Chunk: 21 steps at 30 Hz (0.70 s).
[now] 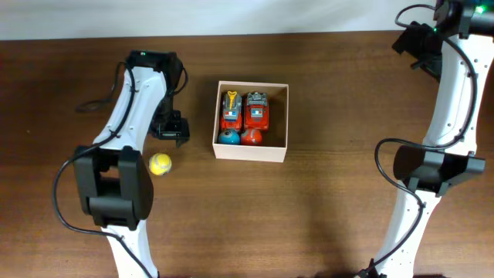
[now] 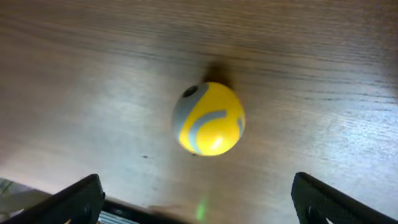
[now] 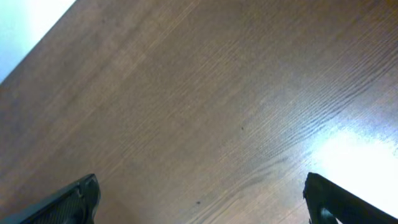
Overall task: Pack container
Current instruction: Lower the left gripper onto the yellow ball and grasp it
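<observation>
My left gripper is open and should next go down onto the yellow ball (image 1: 160, 164), one finger to each side, as that ball is still outside the container (image 1: 251, 153).
The container (image 1: 251, 153), a square cream-white box with a tan inside, stands mid-table. It holds two red toy cars (image 1: 245, 112) side by side, with a blue ball (image 1: 228, 138) and a red ball (image 1: 251, 137) at their near end. A yellow ball (image 1: 160, 164) with grey stripes lies on the table left of the box. My left gripper (image 1: 170, 128) hangs just behind the yellow ball (image 2: 208, 118), open, its fingers (image 2: 78, 200) wide apart with nothing between them. My right gripper (image 3: 205, 202) is open over bare wood at the far right (image 1: 413, 42).
The brown wooden table (image 1: 324, 208) meets a white surface along its far edge (image 1: 231, 15). Both arms' white links and black cables stand at the left (image 1: 116, 185) and right (image 1: 432, 170) sides.
</observation>
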Motion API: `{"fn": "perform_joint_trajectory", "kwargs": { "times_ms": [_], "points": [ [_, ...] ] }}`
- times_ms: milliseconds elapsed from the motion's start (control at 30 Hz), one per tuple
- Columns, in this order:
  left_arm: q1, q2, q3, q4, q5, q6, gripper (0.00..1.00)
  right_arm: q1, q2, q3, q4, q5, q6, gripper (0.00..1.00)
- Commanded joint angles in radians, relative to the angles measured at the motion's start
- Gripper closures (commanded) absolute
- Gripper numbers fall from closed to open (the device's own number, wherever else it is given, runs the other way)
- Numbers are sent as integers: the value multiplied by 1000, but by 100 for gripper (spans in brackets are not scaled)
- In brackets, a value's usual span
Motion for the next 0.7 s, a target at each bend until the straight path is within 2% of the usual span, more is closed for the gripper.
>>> {"fn": "perform_joint_trajectory", "kwargs": {
  "times_ms": [0, 267, 400, 667],
  "points": [
    [4, -15, -42, 26, 43, 12, 1, 0, -25, 15, -6, 2, 12, 1],
    [4, -15, -132, 71, 63, 13, 0, 0, -25, 15, -6, 2, 12, 1],
    [5, -15, -216, 138, 110, 70, 0, 0, -25, 15, -6, 2, 12, 1],
    [4, -15, -278, 214, 86, 111, 0, -1, -25, 15, -6, 2, 12, 1]
  ]
}}
